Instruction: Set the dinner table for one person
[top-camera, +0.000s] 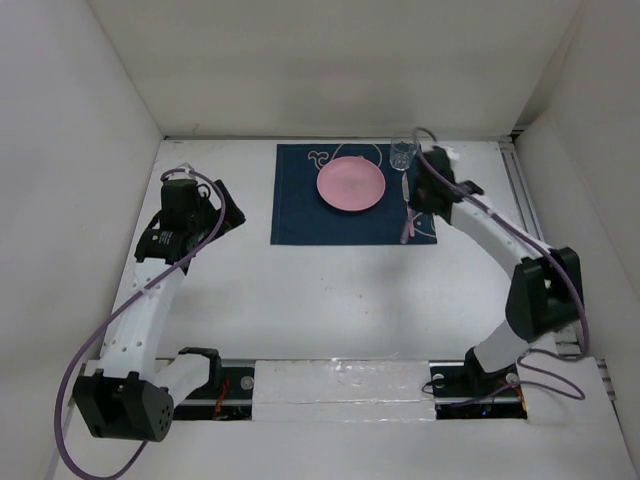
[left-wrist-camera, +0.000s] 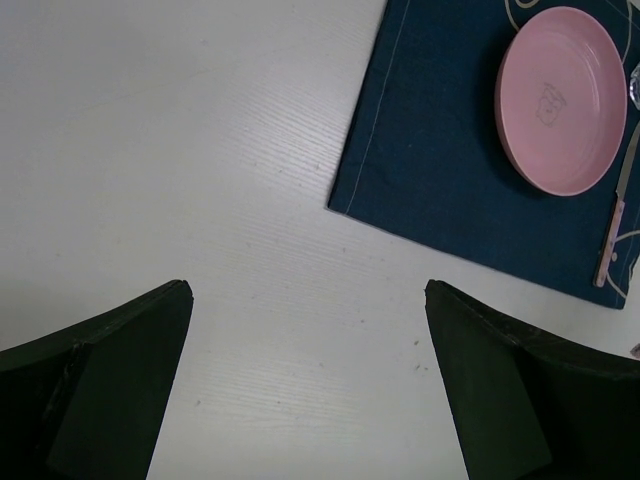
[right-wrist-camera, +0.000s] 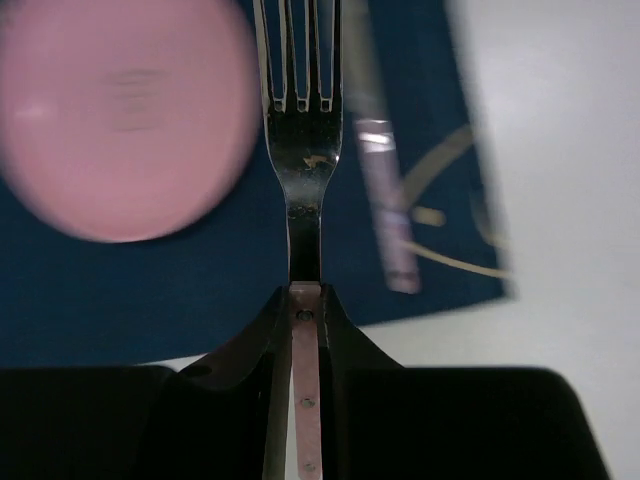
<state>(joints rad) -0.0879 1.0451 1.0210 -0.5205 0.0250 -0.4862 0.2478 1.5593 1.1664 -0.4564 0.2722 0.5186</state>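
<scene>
I will next carry the fork past the plate (top-camera: 350, 184), lower it and let go, because the mat's empty side opposite the knife is to the left of my right gripper in the top view.
The white dinner table (top-camera: 330, 300) bears a navy placemat (top-camera: 300, 210) with a pink plate (top-camera: 350, 184) on it. A pink-handled knife (top-camera: 406, 224) lies on the mat right of the plate, and a clear glass (top-camera: 402, 153) stands at the mat's far right corner. My right gripper (top-camera: 418, 196) is shut on a fork's pink handle (right-wrist-camera: 305, 310). The fork's tines (right-wrist-camera: 298, 60) point forward above the mat, between the plate (right-wrist-camera: 120, 110) and the knife (right-wrist-camera: 385, 190). My left gripper (left-wrist-camera: 307, 290) is open and empty over bare table left of the mat (left-wrist-camera: 430, 150).
White panels wall the table on the left, back and right. A rail with both arm bases (top-camera: 340, 385) runs along the near edge. The plate (left-wrist-camera: 560, 95) and knife (left-wrist-camera: 615, 220) also show in the left wrist view.
</scene>
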